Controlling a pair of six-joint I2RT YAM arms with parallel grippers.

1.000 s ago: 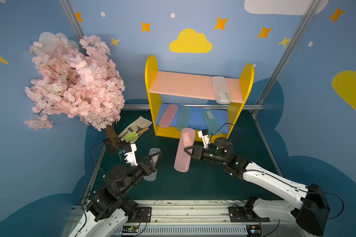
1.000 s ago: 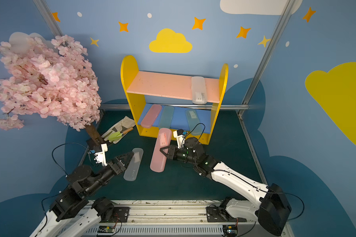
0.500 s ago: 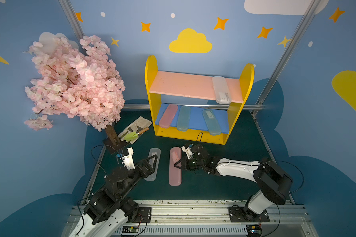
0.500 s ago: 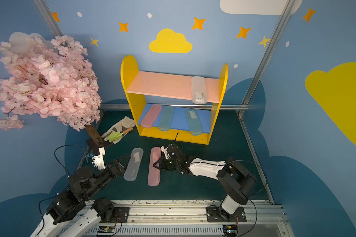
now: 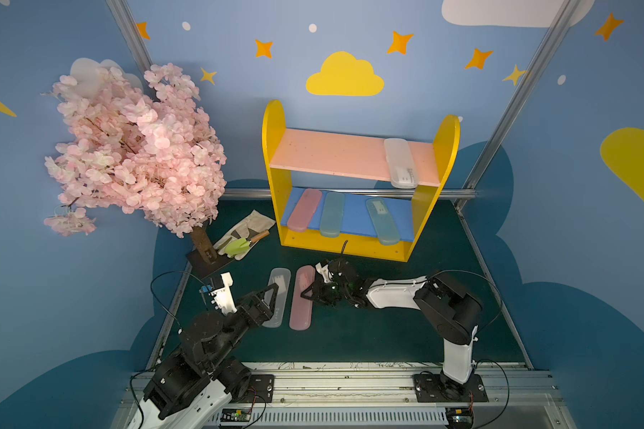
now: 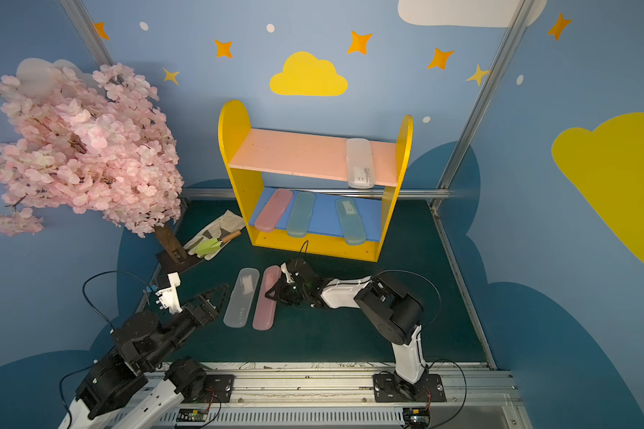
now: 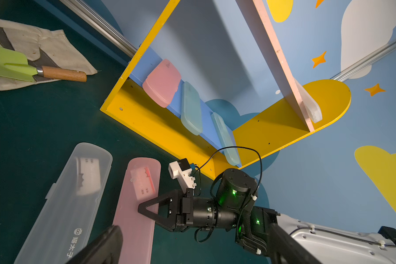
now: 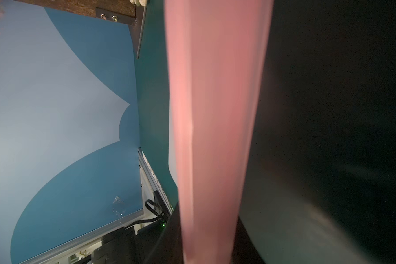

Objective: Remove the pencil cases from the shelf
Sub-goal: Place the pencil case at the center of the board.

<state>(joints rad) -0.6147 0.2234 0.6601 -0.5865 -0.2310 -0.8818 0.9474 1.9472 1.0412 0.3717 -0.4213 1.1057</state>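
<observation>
Next, my right gripper eases the pink case down toward the bare mat [image 5: 289, 299] beside the frosted case, past the gripper's fingers, and releases the pink case.
The shelf [image 5: 274, 156] stands at the back of the green mat. One frosted pencil case [image 5: 400, 163] lies on its pink upper board. A pink case [image 5: 305, 210] and two pale blue cases [image 5: 332, 214] [image 5: 382, 221] lie on the blue lower board. Two more cases lie side by side on the mat, one frosted [image 5: 280, 282] and one pink [image 5: 301, 312]. My right gripper [image 5: 308, 295] is shut on this pink case [image 8: 215, 114] from its right edge, low on the mat. My left gripper [image 5: 272, 295] hovers open over the frosted case's [image 7: 62, 205] near left side, holding nothing.
A pink blossom tree [image 5: 134, 148] on a dark base plate [image 5: 209, 260] fills the left. A beige glove with a green trowel [image 5: 243, 241] lies between the tree and the shelf. A metal rail [image 5: 331, 379] runs along the mat's front edge.
My right gripper has brought the pink case from in front of the shelf down onto the mat beside the frosted one, its arm folding back. The left gripper has hardly moved.
</observation>
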